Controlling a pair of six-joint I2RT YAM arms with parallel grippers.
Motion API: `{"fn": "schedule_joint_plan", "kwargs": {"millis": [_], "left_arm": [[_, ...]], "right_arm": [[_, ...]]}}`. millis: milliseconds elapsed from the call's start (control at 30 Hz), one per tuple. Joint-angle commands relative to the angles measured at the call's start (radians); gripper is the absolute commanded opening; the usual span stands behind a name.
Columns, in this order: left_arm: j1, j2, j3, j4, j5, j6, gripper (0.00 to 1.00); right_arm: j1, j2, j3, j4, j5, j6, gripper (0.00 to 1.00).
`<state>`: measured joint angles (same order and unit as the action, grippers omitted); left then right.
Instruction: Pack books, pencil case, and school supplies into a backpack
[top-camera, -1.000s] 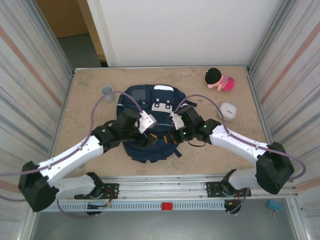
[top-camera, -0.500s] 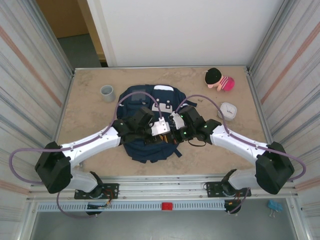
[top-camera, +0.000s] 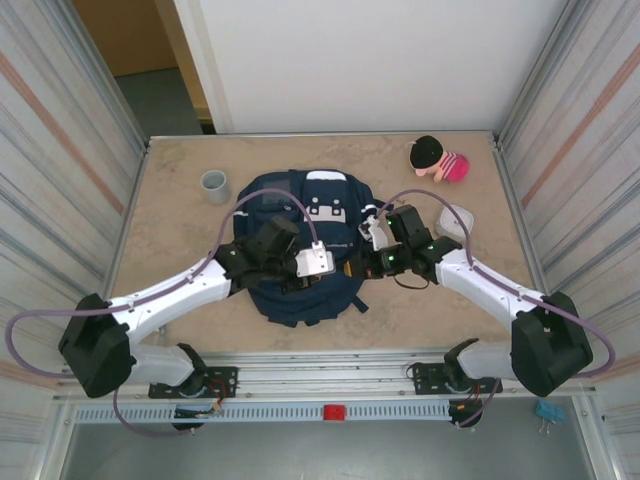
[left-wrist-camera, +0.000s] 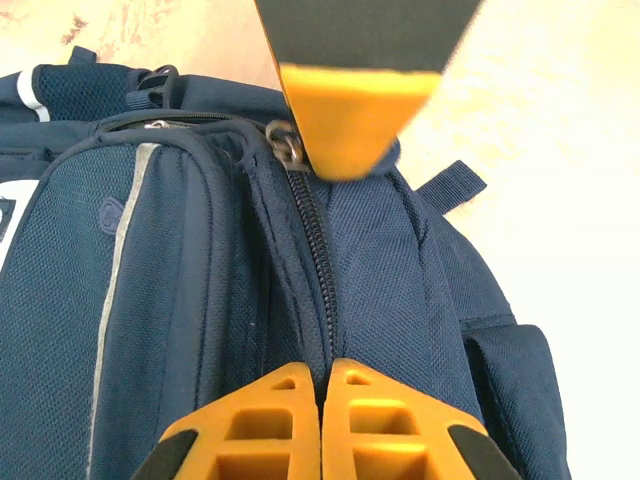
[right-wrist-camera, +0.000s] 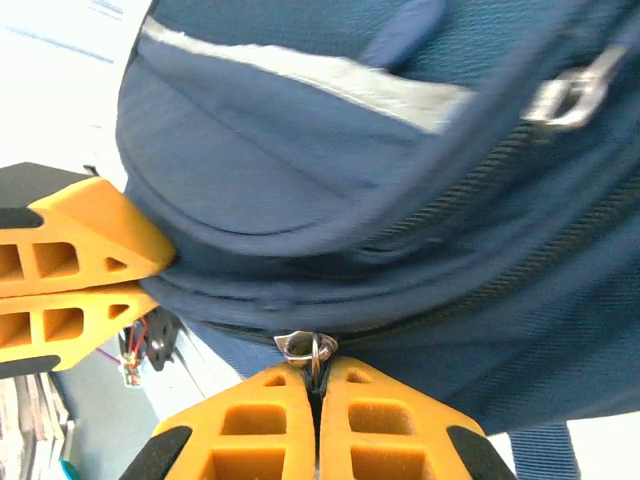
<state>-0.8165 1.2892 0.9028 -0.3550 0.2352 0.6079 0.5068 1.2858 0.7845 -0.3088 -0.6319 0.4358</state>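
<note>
My right gripper will next pull the zipper pull (right-wrist-camera: 312, 347) outward along the side of the backpack by the pencil case and let go of it, because the zipper track goes on that way.
The navy backpack (top-camera: 300, 195) lies flat mid-table. Its main zipper (left-wrist-camera: 318, 270) runs along the edge nearest the arms. My left gripper (top-camera: 336, 269) is shut, pinching the backpack fabric (left-wrist-camera: 400, 300) at that zipper seam. My right gripper (top-camera: 360, 262) is shut on the metal zipper pull (right-wrist-camera: 312, 347), facing the left one. In the left wrist view, the right gripper's orange fingertips (left-wrist-camera: 350, 110) sit at the slider (left-wrist-camera: 285, 140). A small white squarish object (top-camera: 462, 215) lies right of the backpack, partly behind my right arm. The books are out of view.
A grey cup (top-camera: 214, 185) stands left of the backpack. A pink and black plush toy (top-camera: 438, 160) sits at the back right. Metal walls close in both sides of the table (top-camera: 180, 300).
My right wrist has drawn back to the right with the zipper pull in its fingers. My left arm swung in and now holds the seam beside it.
</note>
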Motion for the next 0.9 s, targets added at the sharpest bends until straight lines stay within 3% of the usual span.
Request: {"fn": "schedule_joint_plan", "kwargs": {"millis": [0,467,867], "left_arm": [[0.016,-0.073,-0.030,-0.147,-0.011,0.030,0.00],[0.019,-0.287,-0.101,-0.182,0.008,-0.002,0.00],[0.009,-0.343,-0.151,-0.156,0.044,-0.053,0.00]], "right_arm": [[-0.090,-0.025,-0.013,-0.004,0.028,-0.054,0.00],[-0.330,0.180,0.045,0.144,0.059,-0.052,0.00],[-0.363,0.272,0.102,0.219,0.079,-0.001,0.00]]}}
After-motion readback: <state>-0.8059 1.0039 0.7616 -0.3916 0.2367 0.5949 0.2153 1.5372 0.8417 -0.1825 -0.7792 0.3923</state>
